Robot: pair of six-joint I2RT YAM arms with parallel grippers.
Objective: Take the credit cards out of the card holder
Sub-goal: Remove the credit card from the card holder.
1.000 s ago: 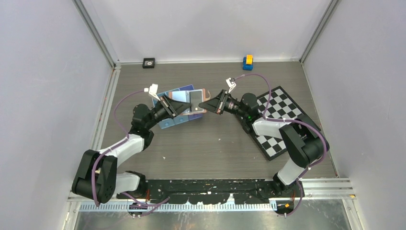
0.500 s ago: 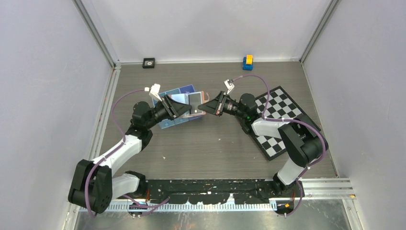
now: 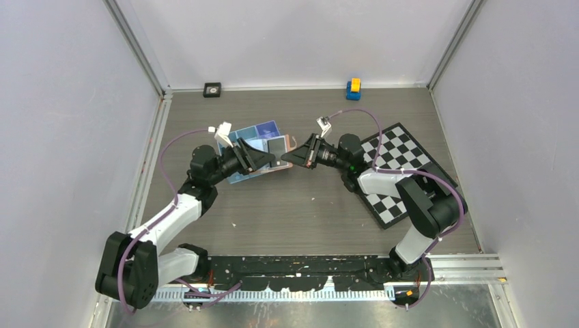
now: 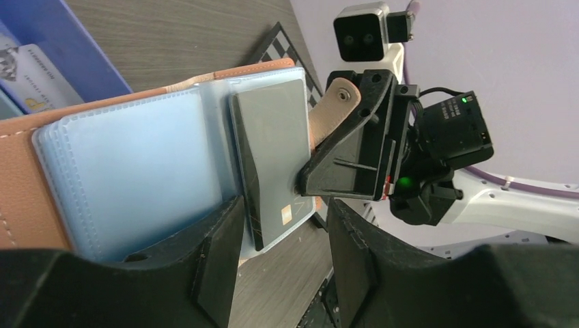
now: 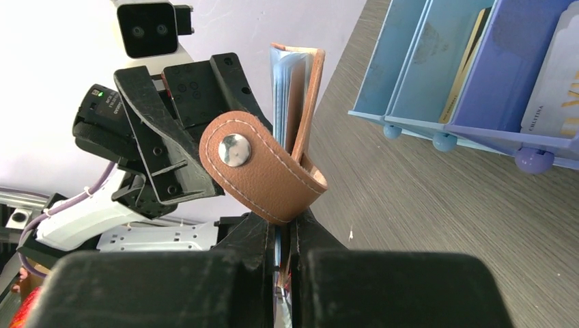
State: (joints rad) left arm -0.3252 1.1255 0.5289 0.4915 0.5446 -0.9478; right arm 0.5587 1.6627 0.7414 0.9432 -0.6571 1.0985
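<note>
The thin pale sleeve (image 3: 277, 164) (image 4: 284, 228) with the dark grey card in it gets gripped at its lower edge next, as my left gripper first moves up a little beside the card holder's other sleeves and then closes its open fingers, which already straddle its lower corner.
The tan card holder (image 3: 280, 147) is held open and on edge above the table between my two grippers. My right gripper (image 3: 288, 156) is shut on its edge, just below the strap with the snap stud (image 5: 235, 150). In the left wrist view its clear blue sleeves (image 4: 136, 171) face me, and a dark grey credit card (image 4: 273, 150) sits in the outer sleeve. My left gripper (image 4: 283, 266) is open, with its jaws on either side of that card's lower corner. One of its fingers (image 4: 218, 260) is against the sleeves.
The blue divided tray (image 3: 249, 140) lies just behind the left gripper and holds cards: a pale one (image 4: 34, 68), a gold-edged one (image 5: 471, 55) and a white one (image 5: 553, 89). A checkered board (image 3: 399, 171) lies at right. A yellow-blue toy (image 3: 353, 88) and a small black object (image 3: 212, 89) sit at the back wall.
The card holder has stayed at much the same tilt. Both grippers have closed in on each other, and the left arm has reached further right.
</note>
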